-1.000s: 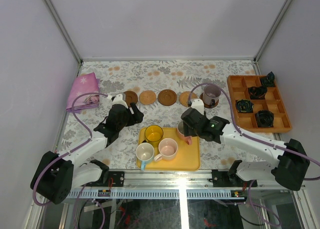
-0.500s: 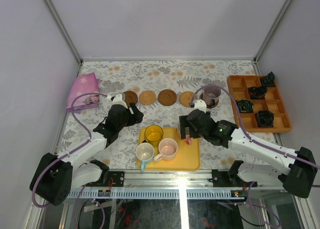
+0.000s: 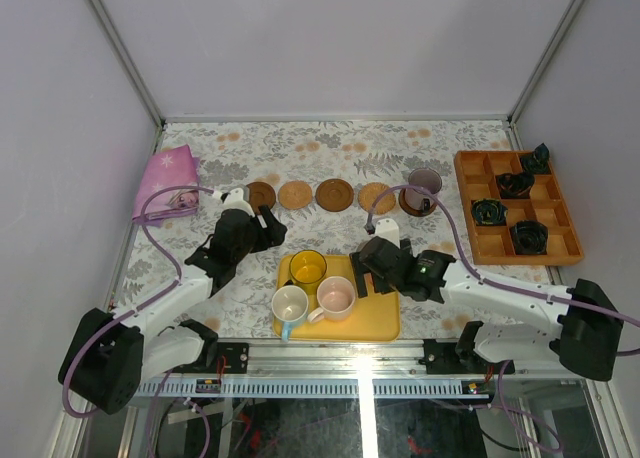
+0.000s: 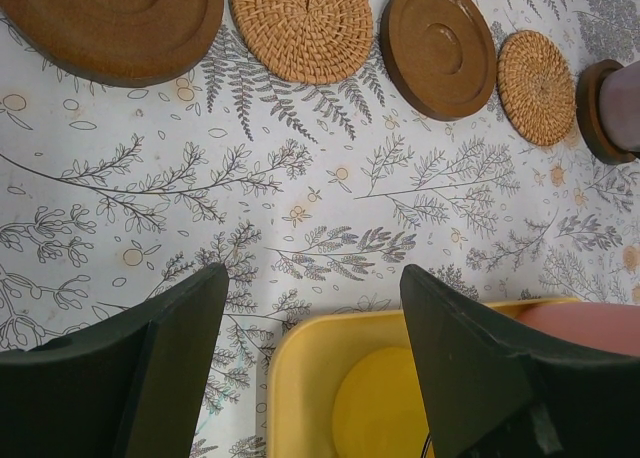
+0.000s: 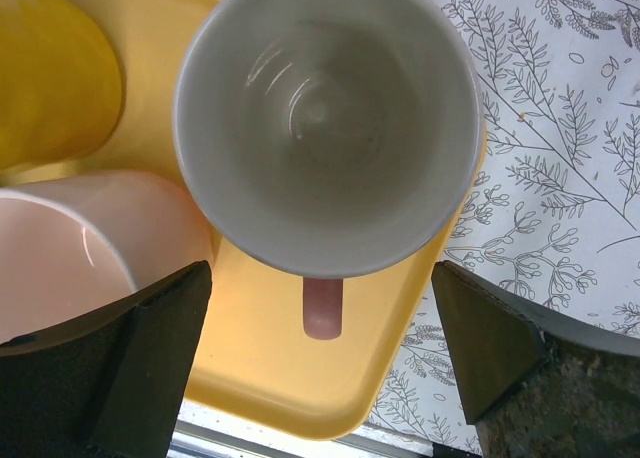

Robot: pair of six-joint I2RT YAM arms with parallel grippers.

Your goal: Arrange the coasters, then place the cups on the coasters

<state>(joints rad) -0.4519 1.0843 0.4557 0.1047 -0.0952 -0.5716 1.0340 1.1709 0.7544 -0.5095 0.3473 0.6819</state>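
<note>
The pink cup's handle is below my right gripper, already lined up between its open fingers. I need to lower my right gripper onto the handle and close on it.
Five coasters lie in a row at the back: dark (image 3: 261, 193), tan (image 3: 296, 194), dark (image 3: 334, 194), tan (image 3: 376, 197), and a dark one (image 3: 418, 206) under the grey-purple cup (image 3: 423, 185). On the yellow tray (image 3: 384, 323) stand a yellow cup (image 3: 307, 268), a white and blue cup (image 3: 290, 304) and a pink cup (image 3: 335, 298). My right gripper (image 5: 320, 353) is open over another pink cup (image 5: 325, 128), whose handle (image 5: 322, 308) points between the fingers untouched. My left gripper (image 4: 315, 328) hangs open and empty over the tray's far left corner (image 4: 300, 378).
An orange compartment tray (image 3: 560, 243) with black ring-shaped objects (image 3: 490, 211) sits at the right. A pink cloth (image 3: 165, 181) lies at the back left. The floral tablecloth (image 3: 330, 148) covers the table, with bare space behind the coasters.
My right gripper has opened wide and shifted nearer and leftward over the pink cup at the tray's right end. The left arm has not moved.
</note>
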